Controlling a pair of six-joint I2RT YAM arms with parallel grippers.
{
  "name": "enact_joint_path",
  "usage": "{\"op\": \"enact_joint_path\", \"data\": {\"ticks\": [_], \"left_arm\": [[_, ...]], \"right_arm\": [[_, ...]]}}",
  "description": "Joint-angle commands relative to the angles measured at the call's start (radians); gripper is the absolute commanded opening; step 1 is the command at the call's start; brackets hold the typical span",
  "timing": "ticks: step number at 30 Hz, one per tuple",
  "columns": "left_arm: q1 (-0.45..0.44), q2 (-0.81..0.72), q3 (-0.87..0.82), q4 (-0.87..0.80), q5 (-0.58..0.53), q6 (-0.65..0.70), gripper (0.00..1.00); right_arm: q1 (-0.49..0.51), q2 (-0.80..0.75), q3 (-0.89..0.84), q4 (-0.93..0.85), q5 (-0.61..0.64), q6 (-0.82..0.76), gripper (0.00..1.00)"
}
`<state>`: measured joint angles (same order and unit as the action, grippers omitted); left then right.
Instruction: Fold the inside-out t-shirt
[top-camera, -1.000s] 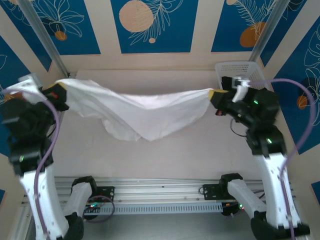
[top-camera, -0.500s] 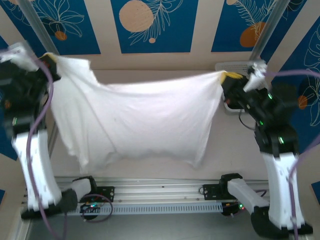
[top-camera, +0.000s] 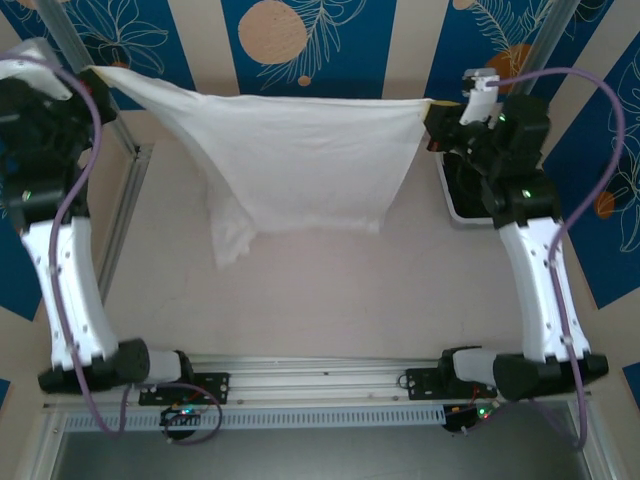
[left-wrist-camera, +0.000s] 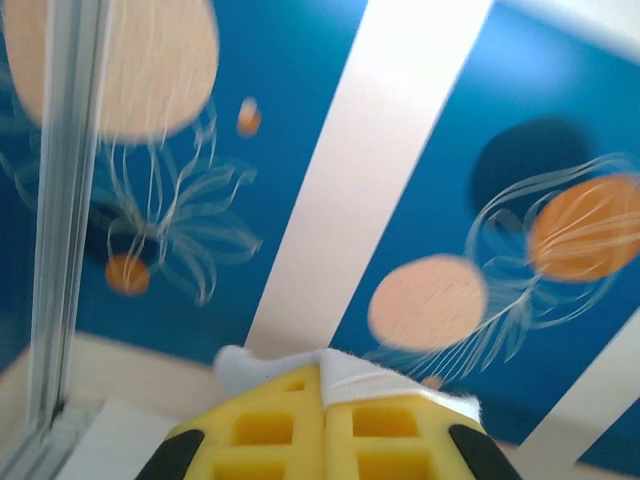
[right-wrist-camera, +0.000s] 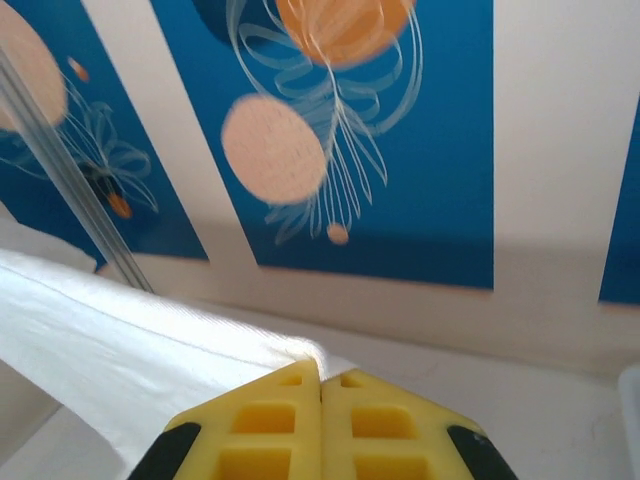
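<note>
The shirt is still hanging in the air, so next the robot's left gripper needs to go up, then outward and down to the far end of the table to let go of the shirt's far corner.
The inside-out t-shirt (top-camera: 290, 160), white and thin, hangs stretched in the air between both arms at the far side of the table, its top edge taut and its lower part drooping toward the left. My left gripper (top-camera: 92, 72) is shut on its far left corner; a white cloth edge (left-wrist-camera: 375, 382) pokes out over the yellow fingertips (left-wrist-camera: 290, 420). At the far right my right gripper (top-camera: 430, 106) pinches the other corner. The cloth (right-wrist-camera: 130, 360) runs off leftward from its closed yellow fingertips (right-wrist-camera: 270, 415).
A white basket (top-camera: 455, 195) stands at the right edge under the right arm. The blue patterned back wall (top-camera: 300, 45) is close behind the shirt. Metal frame posts (top-camera: 75, 45) rise at both far corners. The beige table (top-camera: 330, 290) lies below the hanging cloth.
Both arms have lifted and pulled apart, carrying the shirt from a low sag to a high, taut spread near the back wall. Both grips have stayed closed.
</note>
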<state>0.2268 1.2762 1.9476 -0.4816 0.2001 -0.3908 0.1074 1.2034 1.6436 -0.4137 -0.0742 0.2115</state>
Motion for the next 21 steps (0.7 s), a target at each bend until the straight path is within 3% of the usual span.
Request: {"op": "enact_joint_path", "data": {"ticks": [1,8,13,21], "left_arm": [[0.003,-0.129,0.004,0.097,-0.017,0.008,0.0],[-0.009,-0.248,0.12,0.024,-0.036,0.087,0.0],[-0.017,-0.247,0.175,-0.003,-0.081,0.136,0.0],[-0.017,-0.004,0.167,0.034,-0.005,0.119,0.0]], "right_arm": [[-0.006,-0.145,0.013,0.026,0.022,-0.027,0.0],[-0.006,-0.366,0.044,-0.041,0.026,-0.036,0.0],[-0.006,-0.4,0.109,-0.089,0.068,-0.084,0.0],[-0.006,-0.269,0.098,-0.043,0.114,-0.176,0.0]]}}
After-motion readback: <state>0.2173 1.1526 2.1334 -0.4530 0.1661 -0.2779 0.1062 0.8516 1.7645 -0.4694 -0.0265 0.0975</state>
